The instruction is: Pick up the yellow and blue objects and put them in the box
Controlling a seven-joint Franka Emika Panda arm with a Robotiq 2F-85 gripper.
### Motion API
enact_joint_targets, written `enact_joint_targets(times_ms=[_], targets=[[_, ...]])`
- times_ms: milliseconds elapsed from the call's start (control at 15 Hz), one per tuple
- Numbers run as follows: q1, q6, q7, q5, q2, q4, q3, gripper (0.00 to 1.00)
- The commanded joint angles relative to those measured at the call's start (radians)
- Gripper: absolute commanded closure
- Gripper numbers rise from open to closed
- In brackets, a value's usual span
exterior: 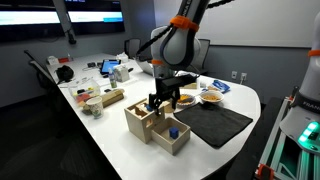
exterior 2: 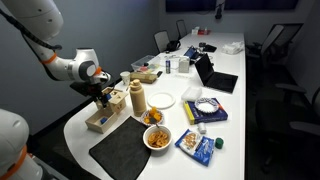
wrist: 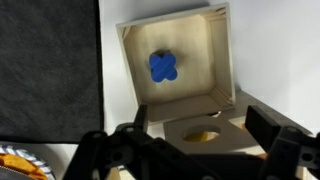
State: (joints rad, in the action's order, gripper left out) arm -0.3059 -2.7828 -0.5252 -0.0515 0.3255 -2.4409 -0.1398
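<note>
My gripper needs to move, open, away from the box's top and down into the tray, around the blue block (exterior: pixel 173 130) (wrist: pixel 163 66). The block lies clear of the tray's sides.
In the wrist view my gripper (wrist: pixel 200 116) is open and empty, its two dark fingers either side of the wooden box's top (wrist: pixel 190 128). Something yellow (wrist: pixel 201 136) shows through the round hole in that top. Just beyond, a blue block (wrist: pixel 163 66) lies inside the low open wooden tray (wrist: pixel 222 60). In both exterior views the gripper (exterior: pixel 158 101) (exterior 2: pixel 104 98) hangs just above the box (exterior: pixel 141 119) (exterior 2: pixel 116 100). The tray (exterior: pixel 176 141) (exterior 2: pixel 97 123) stands against the box, with the blue block (exterior: pixel 173 130) in it.
A black mat (exterior: pixel 214 122) (exterior 2: pixel 120 152) lies beside the tray. Bowls of food (exterior: pixel 211 96) (exterior 2: pixel 157 137), a plate (exterior 2: pixel 163 100), a tall beige bottle (exterior 2: pixel 138 99), snack packs (exterior 2: pixel 198 145) and a laptop (exterior: pixel 149 68) crowd the white table. Its edge is near the tray.
</note>
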Motion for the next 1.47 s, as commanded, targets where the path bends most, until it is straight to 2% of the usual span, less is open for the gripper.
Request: enact_joint_targets(times_ms=[0,267,467,800,1400], targets=[[0.057,-0.09,0.121,-0.113,0.058,-0.022,-0.057,0.0],[0.075,-0.125,0.162,-0.168,0.125,-0.012,-0.072,0.0],[0.059,-0.138,0.139,-0.172,0.162,-0.008,-0.052,0.0],[0.075,-0.165,0.152,-0.201,0.215,0.009,-0.075,0.0],[0.064,-0.179,0.148,-0.204,0.289,0.069,-0.068,0.0]])
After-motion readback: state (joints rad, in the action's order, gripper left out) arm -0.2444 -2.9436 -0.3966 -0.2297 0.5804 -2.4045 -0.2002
